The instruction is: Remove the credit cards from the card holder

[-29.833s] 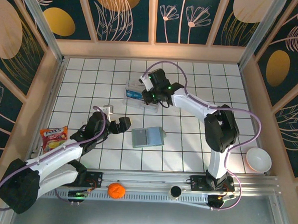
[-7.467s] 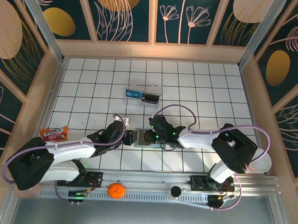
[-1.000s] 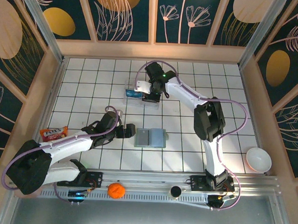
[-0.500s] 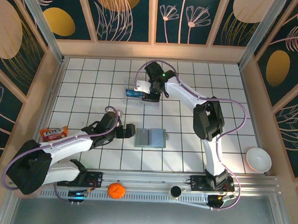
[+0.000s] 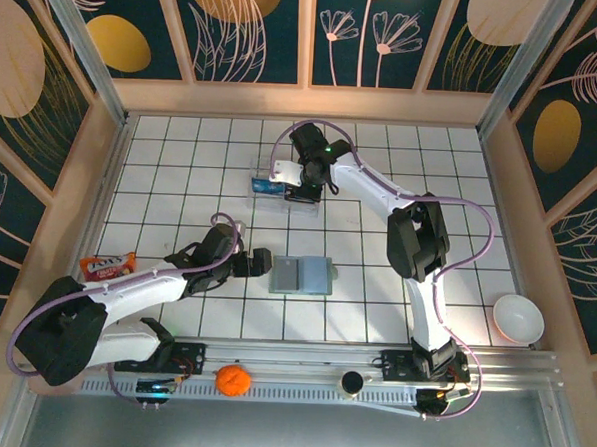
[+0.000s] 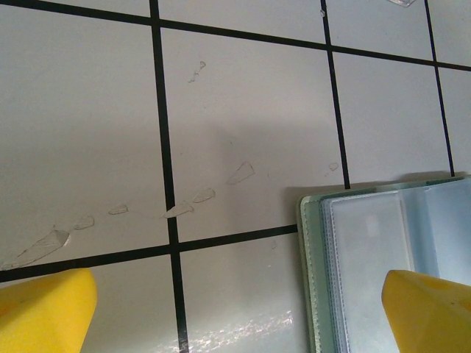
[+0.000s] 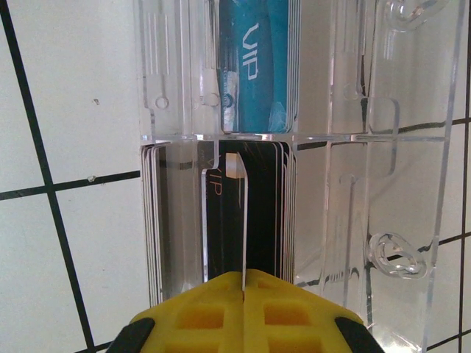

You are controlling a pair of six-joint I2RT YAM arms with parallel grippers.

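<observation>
My right gripper moves down next toward the black cards in the clear plastic box [image 5: 285, 190] and releases the edge-on credit card there, since they lie below.
The card holder [image 5: 302, 275] lies open and flat on the tiled floor, its pale inner sleeves facing up; its left half [image 6: 368, 265] shows in the left wrist view. My left gripper [image 5: 260, 264] [image 6: 237, 312] is open just left of the holder, low over the floor; one yellow finger overlaps the holder's edge in that view. My right gripper [image 5: 302, 191] [image 7: 243, 283] is shut on a thin credit card [image 7: 242, 220] seen edge-on. It hangs over the clear plastic box [image 5: 285, 190] [image 7: 331, 110], which holds a blue card [image 7: 257, 59] and black cards [image 7: 221, 213].
A snack packet [image 5: 107, 267] lies at the left wall. An orange [image 5: 232, 379] and a small black cup [image 5: 351, 383] sit on the front rail. A white bowl [image 5: 519, 318] stands at the right. Wooden walls ring the floor.
</observation>
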